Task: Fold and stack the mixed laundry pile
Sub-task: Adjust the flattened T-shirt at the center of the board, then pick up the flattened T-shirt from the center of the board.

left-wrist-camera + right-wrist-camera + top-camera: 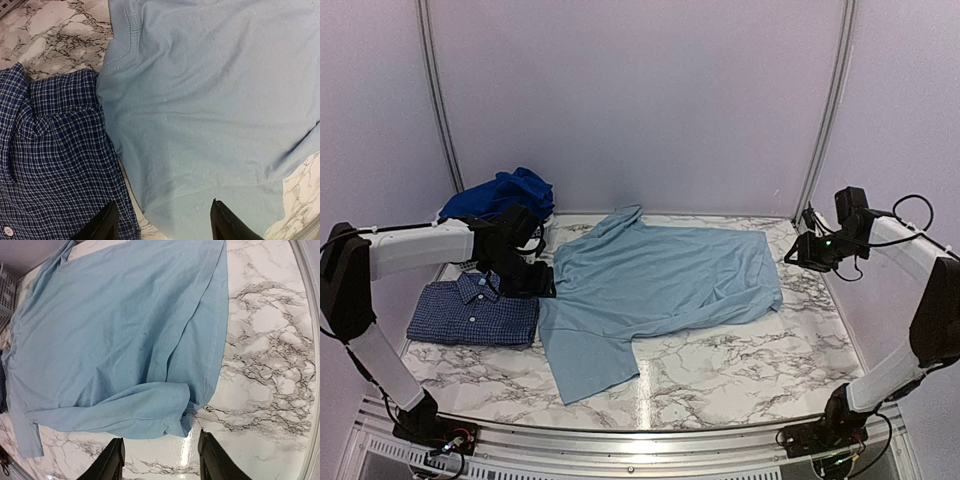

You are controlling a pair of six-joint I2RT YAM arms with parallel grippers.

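The right gripper goes down toward the left in the top view onto the T-shirt's bunched hem corner (777,303) (178,426) next. The corner lies below the fingers on that side.
A pale blue T-shirt (660,285) lies spread flat on the marble table, plain side up. A navy small-check shirt (475,310) lies folded at the left. Royal blue clothes (505,193) are heaped at the back left. My left gripper (535,283) is open and empty, just above the T-shirt's left edge beside the check shirt; its wrist view shows the T-shirt (210,100) and the check shirt (55,160) below the gripper (162,222). My right gripper (790,255) is open and empty above the table by the T-shirt's right hem (125,350), with the gripper (160,460) over bare marble.
The marble table (740,370) has a metal rail along its near edge. Plain walls with two upright poles close the back. A white slatted basket edge (6,290) shows at the far left of the right wrist view.
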